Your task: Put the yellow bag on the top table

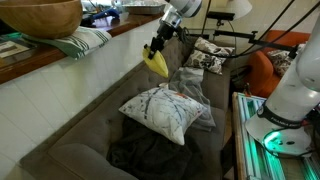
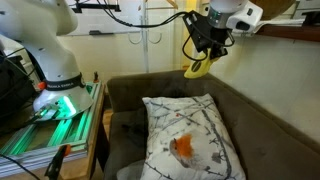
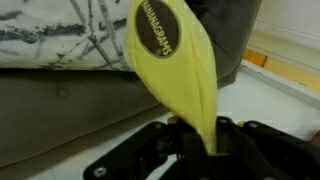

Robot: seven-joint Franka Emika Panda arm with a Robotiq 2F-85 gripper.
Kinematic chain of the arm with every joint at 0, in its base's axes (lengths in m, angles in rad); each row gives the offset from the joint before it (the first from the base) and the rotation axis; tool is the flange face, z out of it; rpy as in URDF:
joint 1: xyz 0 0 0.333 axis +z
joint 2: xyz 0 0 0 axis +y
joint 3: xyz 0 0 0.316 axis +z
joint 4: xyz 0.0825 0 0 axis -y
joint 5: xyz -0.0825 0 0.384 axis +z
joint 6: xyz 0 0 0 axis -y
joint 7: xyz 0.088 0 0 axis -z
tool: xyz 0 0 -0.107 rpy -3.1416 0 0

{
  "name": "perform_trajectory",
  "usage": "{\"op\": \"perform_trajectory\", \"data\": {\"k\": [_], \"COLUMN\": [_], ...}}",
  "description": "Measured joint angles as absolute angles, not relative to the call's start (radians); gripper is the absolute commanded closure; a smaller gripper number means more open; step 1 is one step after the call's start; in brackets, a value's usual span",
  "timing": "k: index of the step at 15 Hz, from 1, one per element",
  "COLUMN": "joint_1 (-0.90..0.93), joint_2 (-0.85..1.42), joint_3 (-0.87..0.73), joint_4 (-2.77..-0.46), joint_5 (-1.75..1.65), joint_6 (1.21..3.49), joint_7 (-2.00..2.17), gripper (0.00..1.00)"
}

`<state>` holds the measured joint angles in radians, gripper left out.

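Note:
The gripper needs to move up until the hanging bag is clear of the edge of the counter beyond the striped cloth, then outward over that counter to let go, because the counter is further outward.
The yellow bag (image 3: 178,62) hangs from my gripper (image 3: 200,140), which is shut on its narrow end. It has a dark oval label near its wide end. In both exterior views the bag (image 1: 156,62) (image 2: 199,68) dangles in the air above the back of the grey sofa. The gripper (image 1: 162,42) (image 2: 208,42) is above it. The top table (image 1: 100,45) is a wooden counter behind the sofa back, a little to the side of the bag.
A white patterned pillow (image 1: 160,108) (image 2: 190,140) lies on the sofa seat. A wooden bowl (image 1: 45,15) on a striped cloth (image 1: 85,40) stands on the counter. Dark cloth (image 1: 150,155) lies in front of the pillow. The robot base (image 2: 55,90) glows green beside the sofa.

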<state>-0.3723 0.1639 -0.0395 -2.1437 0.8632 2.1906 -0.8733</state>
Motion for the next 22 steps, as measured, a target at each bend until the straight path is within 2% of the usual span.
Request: {"op": "perform_trajectory", "data": {"k": [4,13,14,19,20,22], "joint_1": [-0.334,-0.328,-0.332,-0.353,-0.353,-0.352], "joint_2": [0.167,0.234,0.264,0.391,0.398,0.400], "joint_3": [-0.082,-0.140,-0.146,-0.151,-0.151,-0.151], "joint_4": [-2.075,-1.613,-1.562,-1.418,-1.411,-1.407], "joint_5": [0.886,1.026,1.046,1.096,1.096,1.093], "joint_6": [2.195,2.209,2.223,2.258,2.258,2.258], "joint_7": [-0.860,-0.576,-0.544,-0.496,-0.494,-0.491], "gripper": [0.96,0.96,0.85,0.85,0.96,0.96]}}
